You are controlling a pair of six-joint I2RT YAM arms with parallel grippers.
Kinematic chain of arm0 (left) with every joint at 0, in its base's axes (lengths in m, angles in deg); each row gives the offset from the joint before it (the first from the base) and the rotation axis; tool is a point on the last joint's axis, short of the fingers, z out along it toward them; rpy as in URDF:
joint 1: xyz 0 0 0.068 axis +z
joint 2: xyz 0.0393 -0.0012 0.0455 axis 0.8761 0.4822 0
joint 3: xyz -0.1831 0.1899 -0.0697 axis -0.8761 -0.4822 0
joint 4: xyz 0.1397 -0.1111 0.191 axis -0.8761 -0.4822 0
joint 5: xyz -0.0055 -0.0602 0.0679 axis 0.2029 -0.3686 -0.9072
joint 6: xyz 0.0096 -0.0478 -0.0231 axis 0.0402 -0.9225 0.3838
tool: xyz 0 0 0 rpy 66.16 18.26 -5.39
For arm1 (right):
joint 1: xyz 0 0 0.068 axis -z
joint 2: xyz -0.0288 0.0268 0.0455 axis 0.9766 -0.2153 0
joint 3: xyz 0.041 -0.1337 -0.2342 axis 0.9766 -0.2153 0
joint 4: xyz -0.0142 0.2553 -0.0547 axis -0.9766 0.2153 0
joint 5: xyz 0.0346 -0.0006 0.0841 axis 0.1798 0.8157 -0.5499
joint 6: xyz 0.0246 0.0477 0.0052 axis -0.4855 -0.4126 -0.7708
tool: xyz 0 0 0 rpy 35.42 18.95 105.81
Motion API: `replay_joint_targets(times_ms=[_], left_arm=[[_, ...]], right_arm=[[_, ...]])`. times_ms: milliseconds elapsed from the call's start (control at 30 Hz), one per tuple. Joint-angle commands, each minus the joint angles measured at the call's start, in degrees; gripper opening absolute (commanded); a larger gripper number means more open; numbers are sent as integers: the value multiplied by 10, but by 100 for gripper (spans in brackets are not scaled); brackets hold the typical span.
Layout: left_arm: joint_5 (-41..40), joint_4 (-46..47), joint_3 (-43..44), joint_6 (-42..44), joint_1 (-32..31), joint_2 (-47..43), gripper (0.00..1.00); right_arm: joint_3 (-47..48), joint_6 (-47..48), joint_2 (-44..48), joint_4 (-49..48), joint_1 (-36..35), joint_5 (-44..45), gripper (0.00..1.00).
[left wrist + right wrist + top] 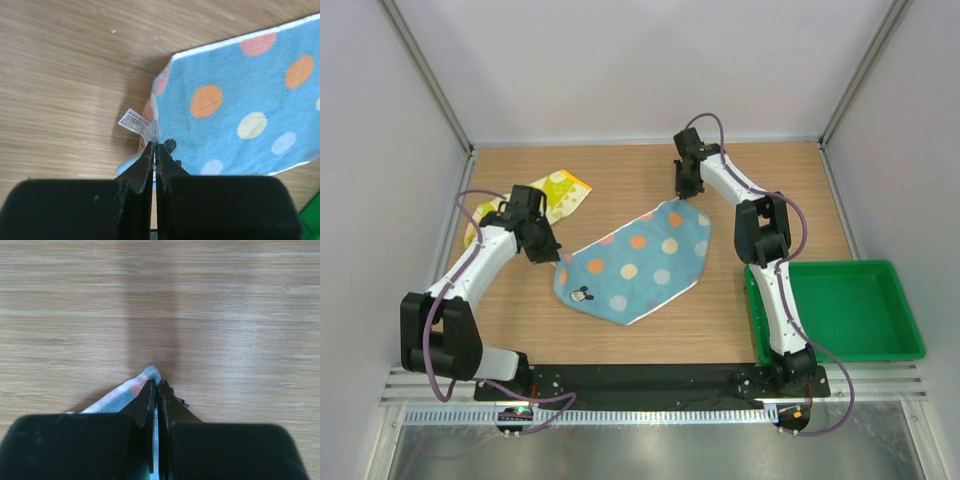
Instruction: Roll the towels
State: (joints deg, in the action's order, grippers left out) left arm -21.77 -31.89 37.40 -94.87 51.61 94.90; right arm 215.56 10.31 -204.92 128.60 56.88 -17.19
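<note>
My right gripper will move up and swing back toward the bare wood (724, 288) beside the green tray. It will release the towel's far corner there, since that wood lies back from it.
The light blue polka-dot towel (638, 263) lies spread on the wooden table, with a small cartoon mouse print near its front left corner. My left gripper (548, 254) is shut on the towel's left corner (155, 131), beside its white label (134, 121). My right gripper (686, 190) is shut on the towel's far corner (152, 374), which pokes out past the fingertips. The pale yellow towel with lime-green and orange patches (560, 193) lies crumpled at the back left, partly behind my left arm.
A green plastic tray (850, 308) stands at the right, beside my right arm's base. White walls enclose the table on three sides. Bare wood lies behind the right gripper (160, 300).
</note>
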Motion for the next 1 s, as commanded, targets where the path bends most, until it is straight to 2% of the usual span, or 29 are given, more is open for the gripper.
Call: replay_joint_targets(times_ms=[0,200,400,467,533,567,633,667,700,733,767,833,867,900,933,967], left_arm=[[-5,-9,54,14,3,6,0],[-8,-40,166,22,3,35,0],[4,-97,361,43,3,90,0],[5,-103,404,54,4,82,0],[3,-106,410,63,4,53,0],[0,-106,397,71,3,37,0],[-16,-111,366,76,3,-17,0],[-20,-113,345,77,3,-38,0],[-21,-112,282,77,3,-61,0],[-36,-114,252,74,3,-88,0],[-37,-116,215,72,4,-134,1],[-42,-127,124,54,4,-181,6],[-47,-144,98,48,4,-224,12],[-58,-155,76,40,3,-245,26],[-66,-165,39,30,3,-262,57],[-86,-186,28,23,3,-282,71]], right_arm=[[2,7,83,13,-1,6,1],[0,-18,144,8,26,-28,1],[42,-43,205,14,64,-101,1],[-5,-44,269,-9,69,-107,1],[-56,-37,325,-29,71,-107,1],[-121,-35,383,-50,71,-107,1],[-201,-35,454,-70,71,-102,1],[-295,-48,488,-96,71,-103,1],[-348,-56,571,-111,71,-107,1],[-403,-67,610,-127,71,-108,1],[-511,-91,654,-158,71,-109,2],[-612,-110,768,-182,69,-109,22],[-698,-118,800,-192,69,-107,38],[-734,-123,826,-189,69,-102,78],[-780,-126,873,-175,69,-67,85],[-796,-129,890,-146,69,-57,91]])
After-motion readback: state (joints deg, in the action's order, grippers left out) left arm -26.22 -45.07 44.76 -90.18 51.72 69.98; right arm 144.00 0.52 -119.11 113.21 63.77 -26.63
